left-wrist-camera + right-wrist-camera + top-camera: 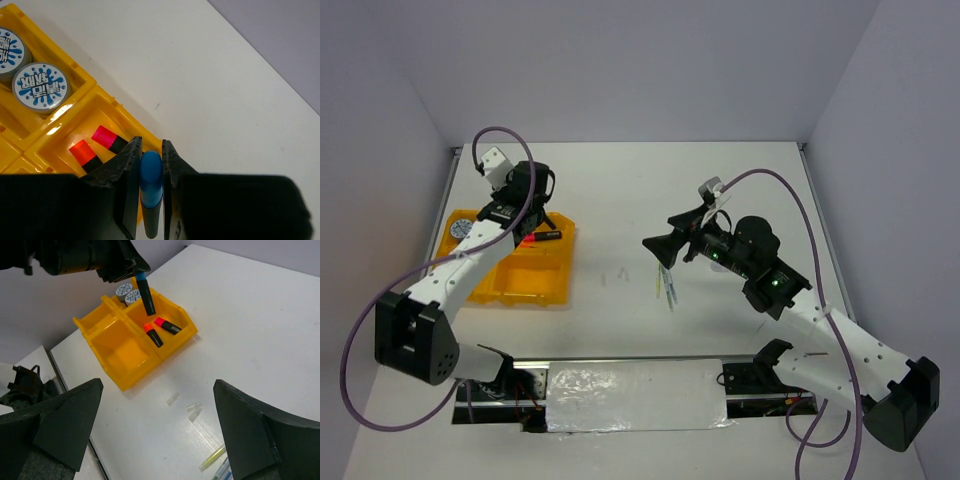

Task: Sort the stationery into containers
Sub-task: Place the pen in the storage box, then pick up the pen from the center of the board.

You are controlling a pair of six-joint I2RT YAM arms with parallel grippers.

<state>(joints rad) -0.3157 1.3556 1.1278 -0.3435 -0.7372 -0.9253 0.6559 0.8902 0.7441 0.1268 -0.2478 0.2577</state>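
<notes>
Next, my left gripper lowers the blue-capped marker toward the gap between the pink-capped and orange-capped markers lying in the yellow tray's section below.
The yellow tray (535,282) sits at the left. My left gripper (534,218) hovers over its far right compartment, shut on a blue-capped black marker (150,176), which shows hanging cap up in the right wrist view (146,294). A pink-capped marker (105,137) and an orange-capped marker (81,151) lie in that compartment. Two round blue-and-white tins (40,86) sit in the far left compartment. My right gripper (657,245) is open and empty above the table's middle (157,385). Thin pale pens (668,285) lie below it.
Three small clear pen caps (193,410) lie on the white table between the tray and the pens. The tray's near compartments (117,352) show nothing inside. A foil-covered strip (635,395) runs along the near edge. Grey walls enclose the table.
</notes>
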